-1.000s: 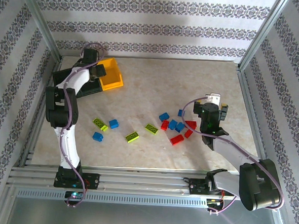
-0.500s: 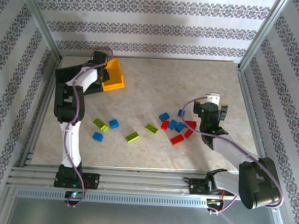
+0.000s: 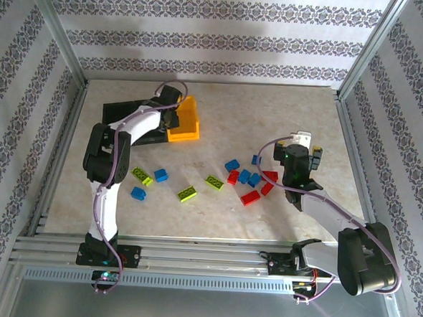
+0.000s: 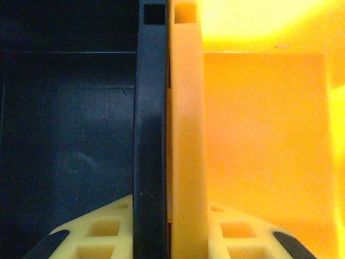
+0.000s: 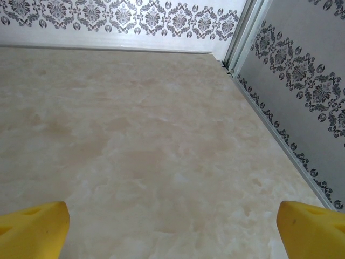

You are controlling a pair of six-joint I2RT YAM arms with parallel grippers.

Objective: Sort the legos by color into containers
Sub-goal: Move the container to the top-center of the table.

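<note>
My left gripper slides its bins sideways toward bare marble beside the yellow-orange bin next. It will then let go of their sides, as they only need to be moved to the top-center of the table.
The containers are a yellow-orange bin (image 3: 187, 123) joined to black bins (image 3: 126, 114), at the table's back left. My left gripper (image 3: 173, 107) is shut on the joined walls: the black wall (image 4: 150, 135) and yellow wall (image 4: 186, 135) stand pinched between its fingers (image 4: 102, 234). Both bin floors seen there are bare. The legos lie loose mid-table: green bricks (image 3: 187, 194), blue bricks (image 3: 161, 175) and red bricks (image 3: 250, 197). My right gripper (image 3: 299, 151) hovers open just right of the red and blue cluster, fingertips (image 5: 32, 226) wide apart over bare marble.
The table (image 5: 151, 135) is beige marble, fenced by metal rails and patterned walls. A rail and the right wall (image 5: 280, 102) run close beside the right gripper. Open room lies behind the brick cluster, between the bins and the right arm.
The left gripper has shut on the wall between the black and yellow bins and swung right, dragging the row of bins right and toward the middle. The right arm has stayed still.
</note>
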